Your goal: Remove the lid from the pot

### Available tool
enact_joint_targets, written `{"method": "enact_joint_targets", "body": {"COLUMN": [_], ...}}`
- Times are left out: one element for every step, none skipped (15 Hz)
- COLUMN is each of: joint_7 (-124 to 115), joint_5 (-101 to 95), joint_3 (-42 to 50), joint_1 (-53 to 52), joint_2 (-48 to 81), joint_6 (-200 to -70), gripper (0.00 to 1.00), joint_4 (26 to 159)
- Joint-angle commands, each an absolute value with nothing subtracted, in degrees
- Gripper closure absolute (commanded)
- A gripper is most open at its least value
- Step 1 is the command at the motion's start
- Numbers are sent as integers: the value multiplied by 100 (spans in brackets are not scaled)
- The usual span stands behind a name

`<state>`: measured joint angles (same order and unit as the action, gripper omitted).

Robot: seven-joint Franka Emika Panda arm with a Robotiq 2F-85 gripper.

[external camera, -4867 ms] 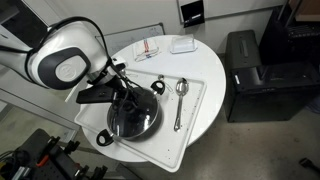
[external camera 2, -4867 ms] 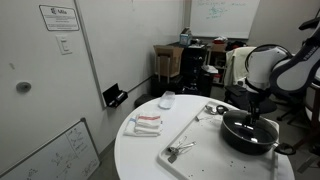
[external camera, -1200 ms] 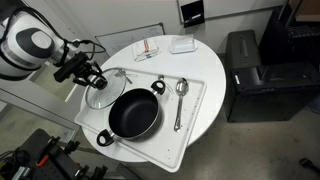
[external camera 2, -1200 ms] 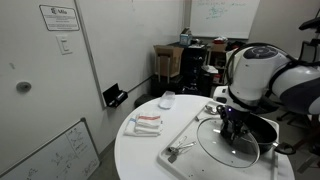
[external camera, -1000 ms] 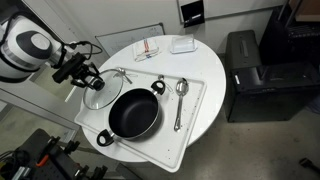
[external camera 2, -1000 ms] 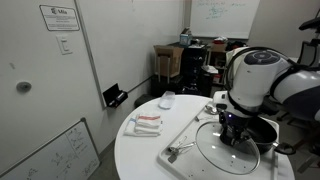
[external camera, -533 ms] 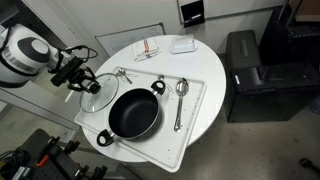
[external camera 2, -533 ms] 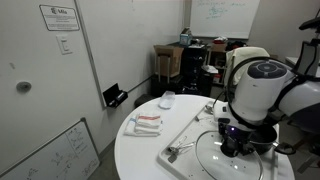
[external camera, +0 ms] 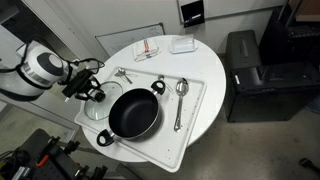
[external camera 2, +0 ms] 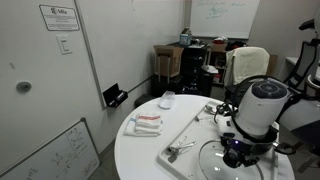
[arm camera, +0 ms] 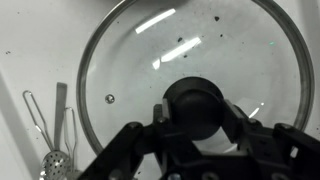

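The pot (external camera: 134, 113) stands uncovered and the lid is clear of it, so I will next move my gripper down toward the white tray beside the pot and let go of the lid's knob.
The black pot (external camera: 134, 113) stands uncovered on the white tray (external camera: 190, 125), one loop handle pointing to the back and one to the front. The glass lid (external camera: 99, 103) with its metal rim sits low beside the pot, over the tray's edge. My gripper (external camera: 87, 92) is shut on the lid's dark knob (arm camera: 194, 106). In the wrist view the glass lid (arm camera: 190, 45) fills the frame over a white surface, and the gripper (arm camera: 194, 114) clamps the knob from both sides. In an exterior view the lid (external camera 2: 222, 165) hangs under the gripper (external camera 2: 238, 152). Whether the lid touches the tray I cannot tell.
A silver spoon (external camera: 180, 95) lies on the tray beside the pot. A slotted utensil (external camera: 122, 74) lies behind the lid and shows in the wrist view as the slotted utensil (arm camera: 55, 155). A folded cloth (external camera: 148, 48) and a white box (external camera: 182, 44) sit at the table's back.
The arm has carried the lid farther away from the pot toward the tray's edge and lowered it. The gripper has stayed shut on the knob.
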<state>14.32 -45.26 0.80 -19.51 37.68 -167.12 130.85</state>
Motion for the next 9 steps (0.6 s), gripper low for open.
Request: {"method": "enact_joint_targets", "body": {"joint_7": [1148, 1099, 1045, 1012, 979, 959, 963, 983, 1001], "joint_5": [-4908, -4989, -5061, -5100, -5119, -5127, -5105, -5074, -5054], "joint_3": [535, 672, 821, 945, 1055, 1169, 1265, 1340, 1410], "joint_1": [-2264, -2354, -2454, -2544, -2624, -2712, -2789, -2857, -2923], "joint_2": [4135, 4232, 4340, 4432, 4519, 4595, 4657, 4678, 4669], "joint_6": [-17232, -17364, -17519, -17673, -17802, -17928, -18045, -18138, -18202], "gripper": [75, 75, 75, 75, 75, 75, 75, 75, 75], "joint_4": [12945, 12923, 12893, 12865, 12845, 12823, 12818, 12833, 12865]}}
